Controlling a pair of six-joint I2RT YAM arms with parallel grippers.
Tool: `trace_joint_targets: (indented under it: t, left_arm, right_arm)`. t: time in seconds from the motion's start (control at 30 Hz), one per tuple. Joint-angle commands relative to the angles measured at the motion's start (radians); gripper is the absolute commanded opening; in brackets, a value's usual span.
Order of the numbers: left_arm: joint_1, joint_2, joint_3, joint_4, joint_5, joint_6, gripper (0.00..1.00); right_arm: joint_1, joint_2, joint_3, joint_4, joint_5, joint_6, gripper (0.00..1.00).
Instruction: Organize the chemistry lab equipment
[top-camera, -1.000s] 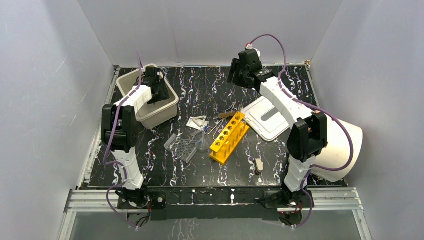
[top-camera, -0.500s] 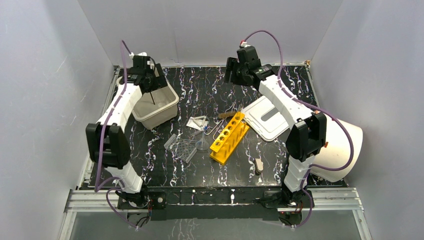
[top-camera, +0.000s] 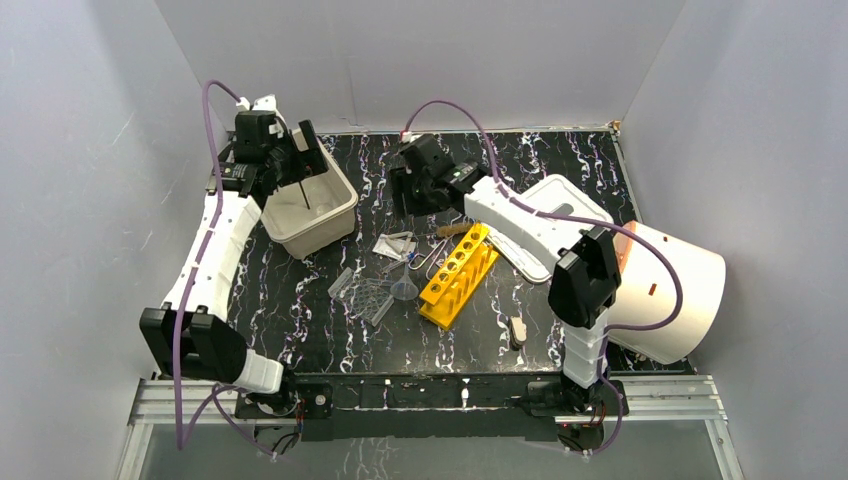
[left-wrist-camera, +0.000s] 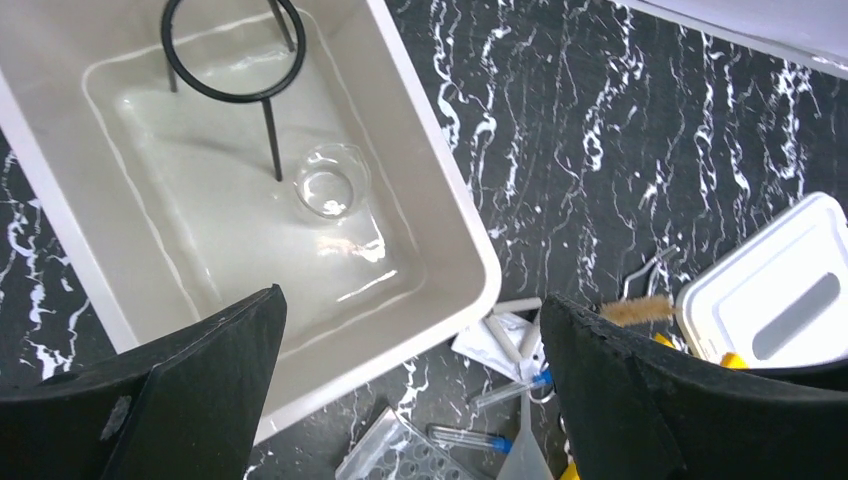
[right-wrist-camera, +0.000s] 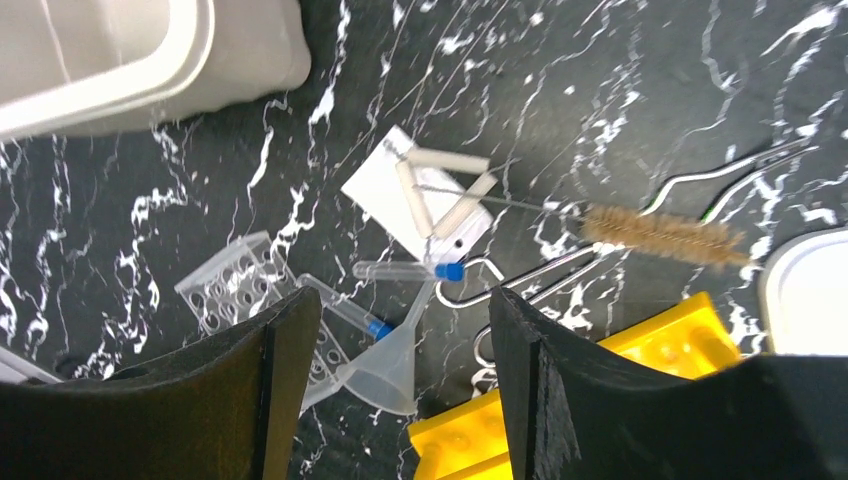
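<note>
The brush's thin wire stem runs the way my fingertips spread, so I will turn my right gripper and lower it onto the stem beside the bristles.
My left gripper (top-camera: 300, 152) is open and empty, high over the beige bin (top-camera: 342, 212). In the left wrist view (left-wrist-camera: 410, 300) the bin (left-wrist-camera: 478, 262) holds a black wire ring stand (left-wrist-camera: 235, 60) and a small clear beaker (left-wrist-camera: 326, 190). My right gripper (top-camera: 408, 188) is open and empty above the pile; it also shows in the right wrist view (right-wrist-camera: 400, 300). Below it lie a clear funnel (right-wrist-camera: 388, 372), blue-capped test tubes (right-wrist-camera: 405, 270), a clear ridged tray (right-wrist-camera: 232, 285), a white triangle on a packet (right-wrist-camera: 430, 195), a bristle brush (right-wrist-camera: 665, 235), metal tongs (right-wrist-camera: 545, 268) and the yellow tube rack (right-wrist-camera: 650, 345).
The white slotted lid (top-camera: 545, 235) lies right of the yellow rack (top-camera: 458, 272). The big white cylinder (top-camera: 672, 290) lies at the right edge behind the right arm. A small tan piece (top-camera: 517, 330) sits near the front. Grey walls enclose the table.
My left gripper has lifted out of the bin and drawn back to the left, leaving the ring stand inside. My right gripper has swung left and down over the pile.
</note>
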Motion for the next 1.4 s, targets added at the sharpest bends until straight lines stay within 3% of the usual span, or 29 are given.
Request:
trace_joint_targets:
  t: [0.0,0.23,0.43,0.57,0.67,0.8,1.07,1.37]
  left_arm:
    - [0.006,-0.07,-0.04,-0.023,0.107,-0.012,0.98]
    - [0.006,-0.083,-0.052,-0.022,0.139,-0.026,0.98]
    - [0.006,-0.06,-0.034,-0.021,0.165,-0.041,0.98]
    - [0.006,-0.05,-0.021,-0.024,0.167,-0.034,0.98]
    - [0.006,-0.047,-0.021,-0.024,0.168,-0.035,0.98]
    - [0.006,-0.037,-0.017,-0.026,0.177,-0.034,0.98]
    - [0.004,-0.027,-0.014,-0.034,0.177,-0.027,0.98]
    - [-0.003,-0.02,-0.011,-0.041,0.161,-0.014,0.98]
  right_arm:
    - [0.024,0.029,-0.012,-0.033,0.013,0.021,0.69]
    - [0.022,0.139,0.054,-0.108,0.114,0.145,0.59]
    - [0.022,0.228,0.117,-0.124,0.242,0.353,0.61]
    - [0.015,0.256,0.12,-0.148,0.254,0.437,0.63]
    - [0.009,0.275,0.129,-0.166,0.279,0.494,0.72]
    - [-0.003,0.317,0.171,-0.208,0.293,0.573,0.73]
    - [-0.027,0.44,0.314,-0.39,0.369,0.744,0.61]
    - [-0.041,0.551,0.455,-0.478,0.38,0.789,0.5]
